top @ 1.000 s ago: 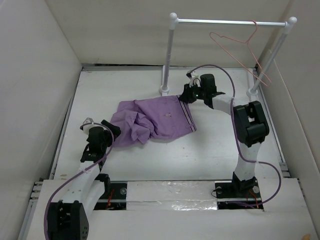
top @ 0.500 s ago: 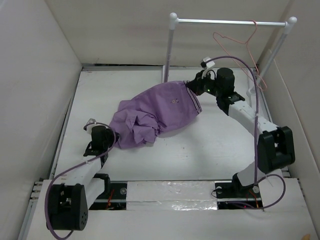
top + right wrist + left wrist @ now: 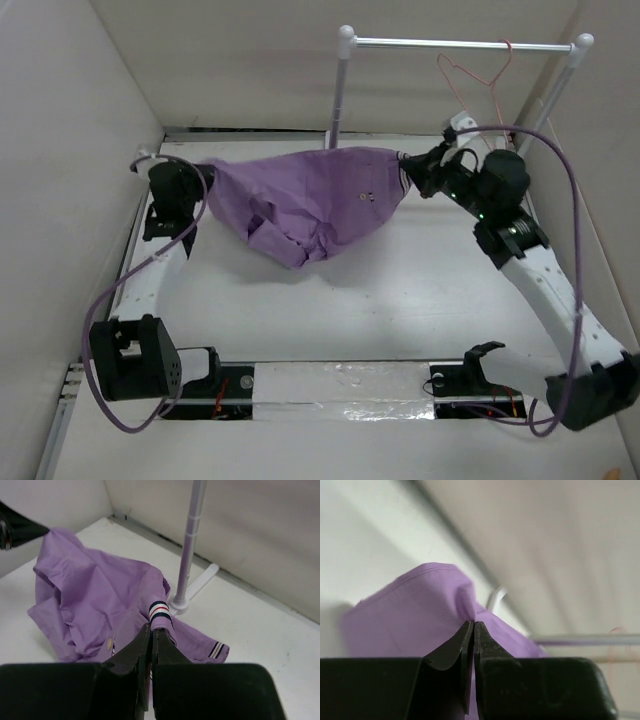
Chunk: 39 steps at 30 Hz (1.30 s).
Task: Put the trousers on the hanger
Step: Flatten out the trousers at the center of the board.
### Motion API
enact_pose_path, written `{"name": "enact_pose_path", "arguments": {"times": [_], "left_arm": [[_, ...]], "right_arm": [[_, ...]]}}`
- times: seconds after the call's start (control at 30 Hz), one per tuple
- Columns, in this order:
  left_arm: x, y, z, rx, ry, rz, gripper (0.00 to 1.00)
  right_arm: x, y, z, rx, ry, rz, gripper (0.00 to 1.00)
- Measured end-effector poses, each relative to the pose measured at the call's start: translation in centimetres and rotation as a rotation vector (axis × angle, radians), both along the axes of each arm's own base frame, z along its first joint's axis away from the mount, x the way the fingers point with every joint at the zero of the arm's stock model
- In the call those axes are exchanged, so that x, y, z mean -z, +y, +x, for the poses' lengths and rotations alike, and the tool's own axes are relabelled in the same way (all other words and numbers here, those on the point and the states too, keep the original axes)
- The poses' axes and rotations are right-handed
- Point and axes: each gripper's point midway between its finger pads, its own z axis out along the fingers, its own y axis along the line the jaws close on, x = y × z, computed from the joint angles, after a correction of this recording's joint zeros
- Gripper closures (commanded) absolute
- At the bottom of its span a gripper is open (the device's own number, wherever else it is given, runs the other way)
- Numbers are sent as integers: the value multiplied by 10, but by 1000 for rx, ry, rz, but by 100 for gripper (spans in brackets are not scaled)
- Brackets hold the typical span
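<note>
I will next move my right gripper down and back toward the base and let go of the striped trouser cuff there, because bare tabletop with room for the cloth (image 3: 410, 315) is that way.
The purple trousers hang stretched above the table between both arms, sagging in the middle. My left gripper (image 3: 203, 167) is shut on its left end; in the left wrist view (image 3: 473, 625) lilac cloth (image 3: 415, 615) bunches at the fingertips. My right gripper (image 3: 408, 167) is shut on a striped cuff (image 3: 160, 611) at the right end, seen in the right wrist view (image 3: 151, 628). The thin pink hanger (image 3: 478, 78) hangs by its hook from the silver crossbar, above and right of the right gripper.
A rack with white posts (image 3: 338, 95) and a silver crossbar (image 3: 460, 45) stands at the back of the table. Its left post base (image 3: 181, 600) sits just behind the trousers. White walls (image 3: 70, 150) close in the left, back and right sides.
Both grippers have closed on the trousers and lifted them off the table. The left arm swung from the near left up to the back left; the right arm moved right, pulling the cloth taut.
</note>
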Motion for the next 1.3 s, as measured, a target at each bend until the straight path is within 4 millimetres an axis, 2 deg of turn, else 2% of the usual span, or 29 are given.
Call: {"name": "enact_pose_path", "arguments": {"times": [0.1, 0.17, 0.2, 0.23, 0.27, 0.3, 0.37, 0.4, 0.47, 0.53, 0.57, 0.6, 0.63, 0.67, 0.73, 0.8, 0.9, 0.97, 1.03, 1.07, 1.13, 1.17, 1.23, 1.27, 1.3], "left_arm": [[-82, 18, 7, -63, -134, 36, 100], [-129, 28, -1, -107, -215, 71, 100], [-146, 32, -9, -129, -249, 85, 96], [-157, 36, -19, -154, -272, 97, 85], [-162, 40, -29, -178, -285, 108, 50], [-160, 44, -38, -199, -289, 119, 35], [-142, 57, -55, -256, -267, 116, 17], [-125, 65, -62, -286, -236, 113, 15], [-89, 76, -76, -328, -172, 110, 15], [-50, 78, -84, -332, -92, 111, 17], [-32, 76, -89, -323, -52, 111, 21], [-21, 72, -93, -306, -28, 110, 24], [-14, 67, -96, -288, -16, 113, 29], [-12, 62, -98, -265, -13, 121, 35], [-18, 45, -97, -185, -38, 144, 44], [-26, 28, -94, -92, -58, 159, 58], [-32, 8, -87, 28, -82, 176, 69], [-31, -1, -86, 82, -85, 187, 74], [-30, -10, -83, 127, -80, 194, 74], [-32, -16, -78, 152, -80, 195, 72], [-32, -34, -63, 205, -53, 209, 66], [-35, -47, -51, 235, -41, 223, 58], [-43, -74, -17, 282, -16, 259, 46], [-46, -87, 2, 299, -14, 269, 39], [-45, -95, 19, 307, -6, 278, 37]], "right_arm": [[-51, -26, -41, 63, -136, 35, 100], [-80, -41, -73, 84, -234, 73, 100], [-86, -46, -88, 84, -267, 87, 100], [-86, -50, -102, 82, -295, 102, 100], [-81, -53, -114, 75, -315, 116, 100], [-71, -52, -124, 55, -315, 125, 100], [-29, -46, -130, 22, -248, 123, 100], [2, -40, -128, 2, -178, 107, 100], [76, -27, -126, -38, 15, 52, 100], [150, -20, -138, -72, 220, -13, 100], [180, -18, -150, -90, 308, -40, 100], [202, -17, -163, -115, 368, -57, 100], [213, -15, -176, -144, 402, -63, 100], [216, -12, -186, -172, 415, -64, 100], [209, 0, -202, -260, 402, -46, 100], [206, 15, -218, -361, 404, -47, 100], [229, 39, -245, -502, 497, -124, 100], [249, 52, -270, -599, 564, -209, 100], [266, 59, -299, -696, 612, -305, 99], [271, 63, -313, -741, 627, -352, 82], [273, 69, -331, -797, 635, -429, 59], [270, 74, -335, -808, 630, -459, 41], [262, 82, -330, -776, 607, -483, 31], [255, 86, -325, -751, 588, -476, 21], [247, 88, -317, -713, 562, -464, 17]]}}
